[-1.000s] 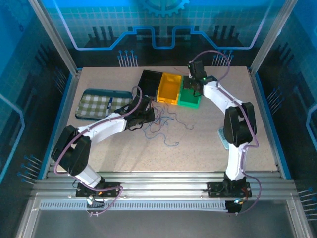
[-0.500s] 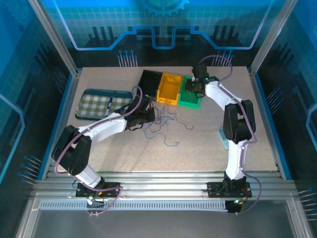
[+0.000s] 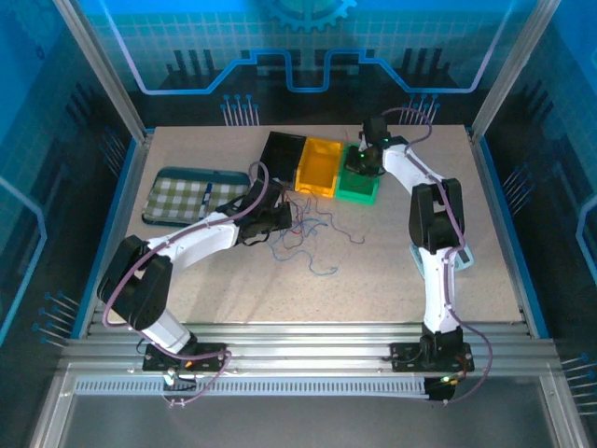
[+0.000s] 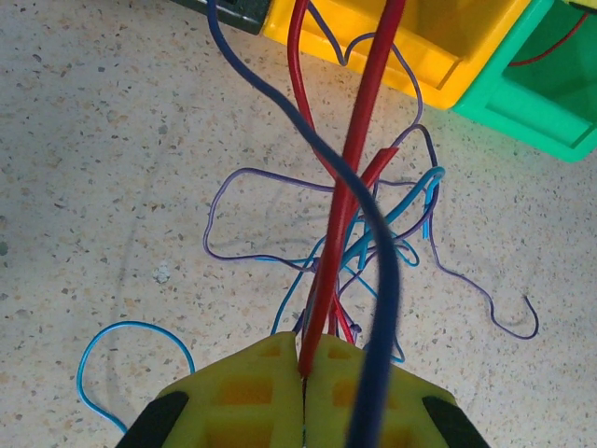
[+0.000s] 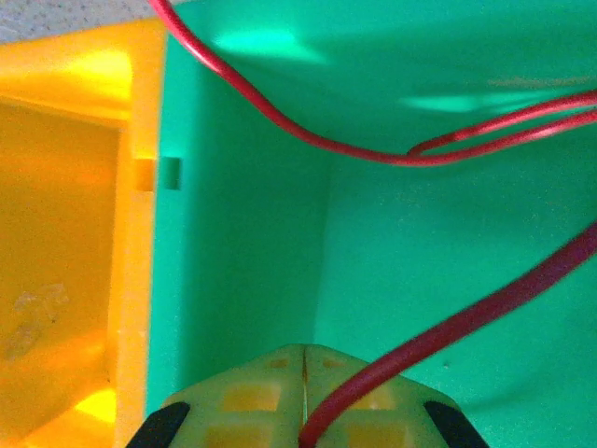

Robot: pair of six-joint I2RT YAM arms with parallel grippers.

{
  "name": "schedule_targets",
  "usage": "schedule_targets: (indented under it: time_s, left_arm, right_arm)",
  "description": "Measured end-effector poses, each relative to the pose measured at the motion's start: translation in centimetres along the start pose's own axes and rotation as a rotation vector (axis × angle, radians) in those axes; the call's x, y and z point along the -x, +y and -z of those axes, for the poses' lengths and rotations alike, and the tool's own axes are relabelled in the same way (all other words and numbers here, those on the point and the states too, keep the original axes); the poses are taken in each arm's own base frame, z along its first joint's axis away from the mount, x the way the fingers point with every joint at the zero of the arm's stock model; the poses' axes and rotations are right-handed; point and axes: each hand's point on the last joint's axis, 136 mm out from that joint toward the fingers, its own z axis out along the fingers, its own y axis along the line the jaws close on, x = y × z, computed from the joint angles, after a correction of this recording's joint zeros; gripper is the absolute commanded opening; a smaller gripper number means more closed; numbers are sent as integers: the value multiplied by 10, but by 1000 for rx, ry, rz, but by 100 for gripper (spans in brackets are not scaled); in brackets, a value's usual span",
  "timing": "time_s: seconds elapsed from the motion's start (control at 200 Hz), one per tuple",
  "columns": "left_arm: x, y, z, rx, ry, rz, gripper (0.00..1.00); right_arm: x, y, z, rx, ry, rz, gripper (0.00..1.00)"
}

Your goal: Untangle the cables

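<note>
My right gripper will next tilt to face the middle of the green bin's bottom, then release the red cable, as its fingers point near the dividing wall.
The cables (image 3: 308, 229) lie as a wispy tangle of red, blue and purple wires mid-table, in front of the bins. My left gripper (image 3: 280, 220) sits at the tangle's left edge. In the left wrist view it (image 4: 305, 359) is shut on a red cable (image 4: 350, 187) that runs up toward the bins, and a dark blue cable (image 4: 378, 280) crosses over its right finger. My right gripper (image 3: 360, 166) is down inside the green bin (image 3: 359, 193). In the right wrist view it (image 5: 305, 353) is shut on a red cable (image 5: 448, 327), which loops along the bin's wall (image 5: 242, 233).
A yellow bin (image 3: 317, 166) and a black bin (image 3: 280, 149) stand left of the green one. A checked tray (image 3: 191, 196) lies at the left. A pale blue object (image 3: 463, 258) rests on the table by the right arm's elbow.
My right gripper has come down and slightly left from above the green bin into it, and the arm's elbow has swung left. The left arm has not moved.
</note>
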Motion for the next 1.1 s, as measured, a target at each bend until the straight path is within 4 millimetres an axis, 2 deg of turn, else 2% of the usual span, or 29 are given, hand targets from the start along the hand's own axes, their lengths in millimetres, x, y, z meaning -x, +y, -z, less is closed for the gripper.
schedule_targets:
  time_s: [0.06, 0.145, 0.265, 0.32, 0.445, 0.57, 0.82, 1.1]
  left_arm:
    - [1, -1, 0, -2, -2, 0, 0]
    - [2, -2, 1, -4, -4, 0, 0]
    - [3, -2, 1, -4, -5, 0, 0]
    - [2, -2, 1, -4, -5, 0, 0]
    - [2, -2, 1, -4, -5, 0, 0]
    - [3, -2, 1, -4, -6, 0, 0]
    - [3, -2, 1, -5, -6, 0, 0]
    - [6, -5, 1, -10, -12, 0, 0]
  right_arm:
    - [-3, -5, -2, 3, 15, -43, 0]
    - [-4, -14, -2, 1, 28, -107, 5]
    - [1, -25, 0, -4, 25, -178, 11]
    - [2, -28, 0, -13, 28, -191, 15]
    - [3, -32, -6, -54, 40, -192, 16]
    - [-7, -36, -11, -120, 66, -155, 22]
    - [-15, -29, -6, -215, 67, -30, 45]
    - [-5, -16, 10, -301, 19, 114, 62]
